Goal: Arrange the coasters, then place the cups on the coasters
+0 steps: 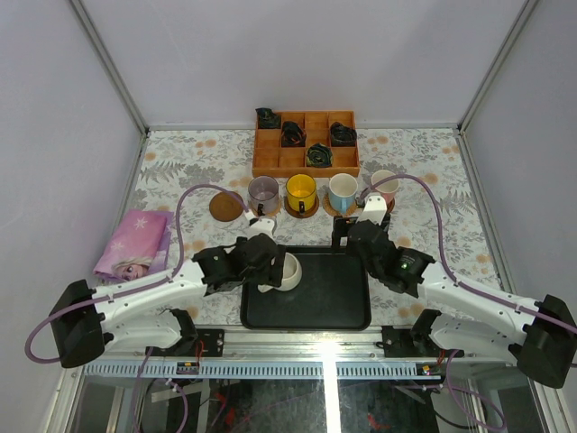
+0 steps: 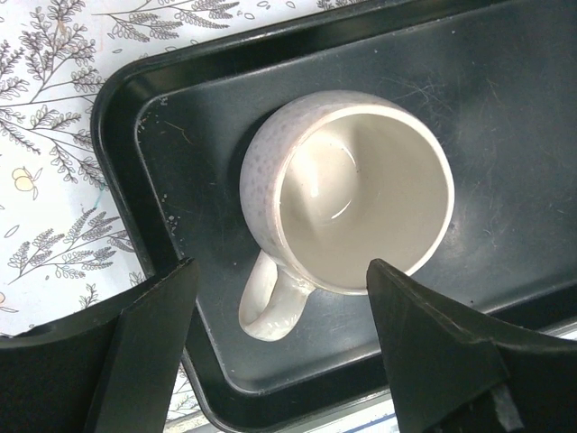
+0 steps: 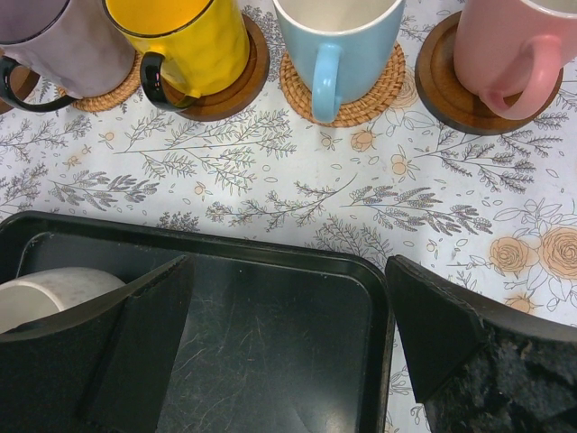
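Note:
The cream-white cup's handle (image 1: 265, 288) (image 2: 274, 302) slants below the open fingers of my left gripper, so the gripper needs to go down and turn to line up with it.
A cream-white cup (image 2: 347, 189) stands in the left part of the black tray (image 1: 334, 307), its handle (image 2: 270, 302) pointing at my left gripper (image 2: 281, 329). That gripper is open, its fingers either side of the handle and apart from it. In a row behind the tray, the purple cup (image 3: 63, 41) and blue cup (image 3: 338, 41) sit on tan woven coasters (image 3: 361, 90). The yellow cup (image 3: 180, 41) and pink cup (image 3: 509, 45) sit on dark coasters (image 3: 442, 81). One dark coaster (image 1: 226, 207) lies bare at the row's left end. My right gripper (image 3: 288, 334) hangs open and empty over the tray's far right corner.
A wooden compartment box (image 1: 306, 142) with black items stands at the back centre. A pink and purple pouch (image 1: 133, 244) lies at the left. White walls and frame posts enclose the flowered tabletop (image 1: 180, 162).

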Available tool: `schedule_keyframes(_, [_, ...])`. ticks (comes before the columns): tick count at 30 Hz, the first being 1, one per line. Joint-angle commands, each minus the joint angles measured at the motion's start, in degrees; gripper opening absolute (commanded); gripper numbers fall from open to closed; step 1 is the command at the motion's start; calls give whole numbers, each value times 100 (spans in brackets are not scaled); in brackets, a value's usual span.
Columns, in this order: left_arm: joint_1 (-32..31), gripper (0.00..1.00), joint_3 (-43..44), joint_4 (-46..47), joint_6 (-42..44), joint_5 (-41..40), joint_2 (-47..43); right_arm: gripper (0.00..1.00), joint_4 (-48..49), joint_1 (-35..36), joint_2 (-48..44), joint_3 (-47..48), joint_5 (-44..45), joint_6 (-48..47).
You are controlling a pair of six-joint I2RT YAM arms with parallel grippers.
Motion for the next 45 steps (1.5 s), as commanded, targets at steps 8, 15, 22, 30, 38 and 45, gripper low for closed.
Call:
schedule_keyframes(8, [15, 76, -99, 28, 114, 122, -559, 94, 91, -48, 170, 35, -93, 155])
schedule_keyframes(15, [8, 77, -115, -25, 241, 477, -1118, 94, 94, -47, 248, 61, -128, 176])
schedule_keyframes(22, [8, 77, -316, -104, 219, 799, -558, 94, 79, -49, 338, 119, -173, 174])
schedule_keyframes(30, [8, 75, -185, -76, 313, 665, 142, 94, 24, -47, 255, 98, -118, 171])
schedule_keyframes(38, [6, 43, -220, 393, 462, 878, 591, 94, 41, -52, 339, 123, -102, 166])
schedule_keyframes(45, [-11, 14, -240, 504, 476, 905, 716, 94, 46, -54, 339, 85, -141, 212])
